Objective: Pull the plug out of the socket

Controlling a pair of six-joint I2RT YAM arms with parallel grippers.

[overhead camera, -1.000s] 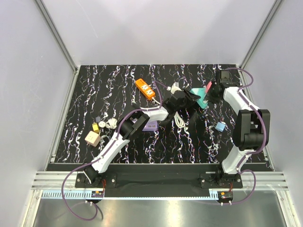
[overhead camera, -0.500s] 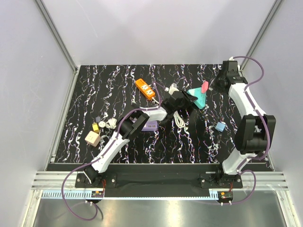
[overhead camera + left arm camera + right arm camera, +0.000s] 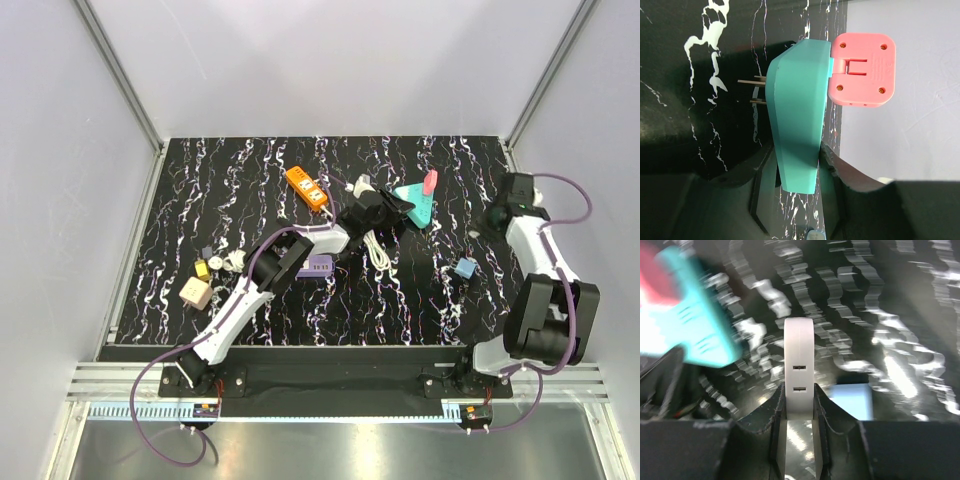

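The right gripper draws back and down next and releases the white socket block (image 3: 799,365) on the bare tabletop (image 3: 905,355) beside the blue cube, which lies below and back.
A teal plug body (image 3: 797,115) with three bare metal prongs (image 3: 751,91) is held at its narrow end by my left gripper (image 3: 797,167), which is shut on it. A pink adapter (image 3: 863,69) sits on its far side. In the top view the teal plug (image 3: 416,204) and the pink adapter (image 3: 431,183) lie just right of my left gripper (image 3: 388,212). My right gripper (image 3: 799,400) is shut on a white socket block (image 3: 799,365) with two empty slots. It is off to the right (image 3: 495,216), well apart from the plug.
An orange power strip (image 3: 306,188), a white plug (image 3: 366,185) and a coiled white cable (image 3: 379,253) lie mid-table. A purple block (image 3: 318,265), a blue cube (image 3: 464,268) and a black block (image 3: 420,268) are nearer. Small adapters (image 3: 215,265) and a beige cube (image 3: 195,293) sit at the left.
My right arm swung away from the teal plug to the right and nearer, carrying the white socket block. The teal plug stayed in my left gripper, shifting slightly left.
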